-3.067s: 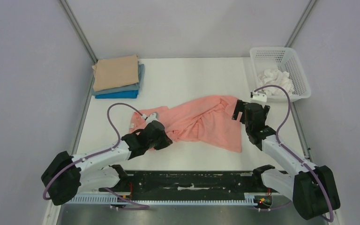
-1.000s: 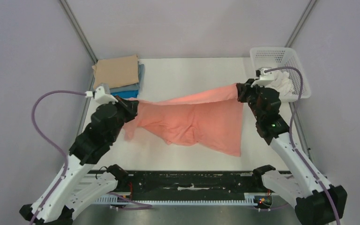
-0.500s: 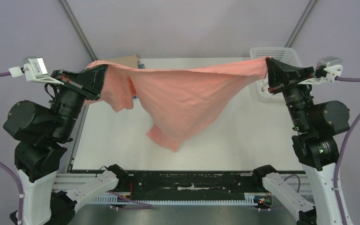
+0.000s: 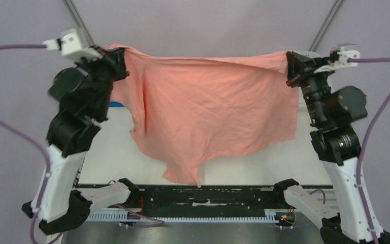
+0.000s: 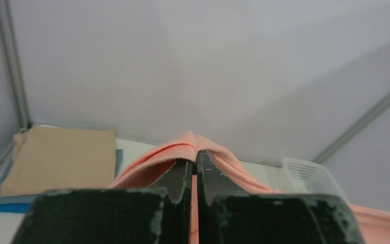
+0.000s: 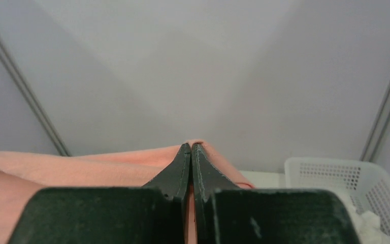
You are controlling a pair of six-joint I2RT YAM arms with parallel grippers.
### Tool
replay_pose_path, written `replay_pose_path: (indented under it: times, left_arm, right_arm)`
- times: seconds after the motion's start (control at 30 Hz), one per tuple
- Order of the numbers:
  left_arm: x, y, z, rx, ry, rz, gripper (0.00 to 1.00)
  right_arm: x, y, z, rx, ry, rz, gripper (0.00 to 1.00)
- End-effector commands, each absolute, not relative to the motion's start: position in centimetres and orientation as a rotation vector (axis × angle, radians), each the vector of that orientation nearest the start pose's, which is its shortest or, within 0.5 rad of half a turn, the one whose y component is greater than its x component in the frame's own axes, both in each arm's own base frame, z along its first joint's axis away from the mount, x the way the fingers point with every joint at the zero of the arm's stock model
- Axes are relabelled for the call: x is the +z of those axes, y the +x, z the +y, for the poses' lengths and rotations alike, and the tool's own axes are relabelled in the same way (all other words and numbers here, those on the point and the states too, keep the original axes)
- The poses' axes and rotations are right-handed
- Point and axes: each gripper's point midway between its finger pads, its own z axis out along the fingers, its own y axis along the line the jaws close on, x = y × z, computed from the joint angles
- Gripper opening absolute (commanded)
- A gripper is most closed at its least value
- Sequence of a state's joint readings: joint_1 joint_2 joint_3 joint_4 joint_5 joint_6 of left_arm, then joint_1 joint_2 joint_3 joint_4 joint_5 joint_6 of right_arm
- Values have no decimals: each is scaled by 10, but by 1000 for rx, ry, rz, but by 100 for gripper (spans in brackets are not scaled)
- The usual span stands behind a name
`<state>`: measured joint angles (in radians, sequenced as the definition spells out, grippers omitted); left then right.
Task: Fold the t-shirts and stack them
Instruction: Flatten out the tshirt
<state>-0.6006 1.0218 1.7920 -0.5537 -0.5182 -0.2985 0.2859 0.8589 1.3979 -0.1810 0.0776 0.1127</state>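
Observation:
The shirt hangs spread, so I need to lower my left gripper back toward the front part of the table, below and back of it, and let go of the shirt's corner there.
A salmon-pink t-shirt hangs spread in the air between both arms, high above the white table. My left gripper is shut on its upper left corner, and my right gripper is shut on its upper right corner. In the left wrist view the fingers pinch a pink fold. The right wrist view shows the same, jaws pressed together on pink cloth. A folded stack lies at the back left: tan shirt on top, grey-blue under it, bright blue lowest.
A white mesh basket stands at the back right of the table with white cloth in it. Grey walls with metal posts close in the back and sides. The shirt's lowest tip hangs over the table's front part.
Both arms have risen and the shirt went up with them. It sagged in a deep fold half a second ago and now hangs wider and flatter between the grippers.

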Motion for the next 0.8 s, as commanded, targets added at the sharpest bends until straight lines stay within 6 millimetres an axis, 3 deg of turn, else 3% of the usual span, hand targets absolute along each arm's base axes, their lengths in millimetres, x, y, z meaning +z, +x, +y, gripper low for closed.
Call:
replay_pose_path:
  times: [0.0,0.13,0.2,0.27,0.33,0.43,0.57,0.67,0.77]
  left_arm:
    - [510,355,-81,12,-293,1506,2]
    - [485,433,-84,30,-288,1570,2]
    - [487,463,-82,23,-278,1571,2]
    - [510,474,-84,-3,-250,1535,2]
    - [551,470,-84,-30,-237,1435,2]
    - [599,449,-83,-81,-216,1321,2]
    - [629,419,-81,-130,-176,1226,2]
    - [606,405,-91,-155,-72,1276,2]
    - [549,400,-106,-185,42,1359,2]
  right_arm:
    - [485,337,54,99,54,1379,0]
    - [465,386,45,-13,97,1423,0]
    - [469,412,38,-42,125,1417,0]
    - [489,429,31,-32,148,1371,0]
    - [515,436,30,7,146,1321,0]
    - [551,427,29,22,150,1244,0]
    - [570,404,27,29,130,1189,0]
    - [545,395,33,39,72,1230,0]
    - [495,392,43,64,11,1304,0]
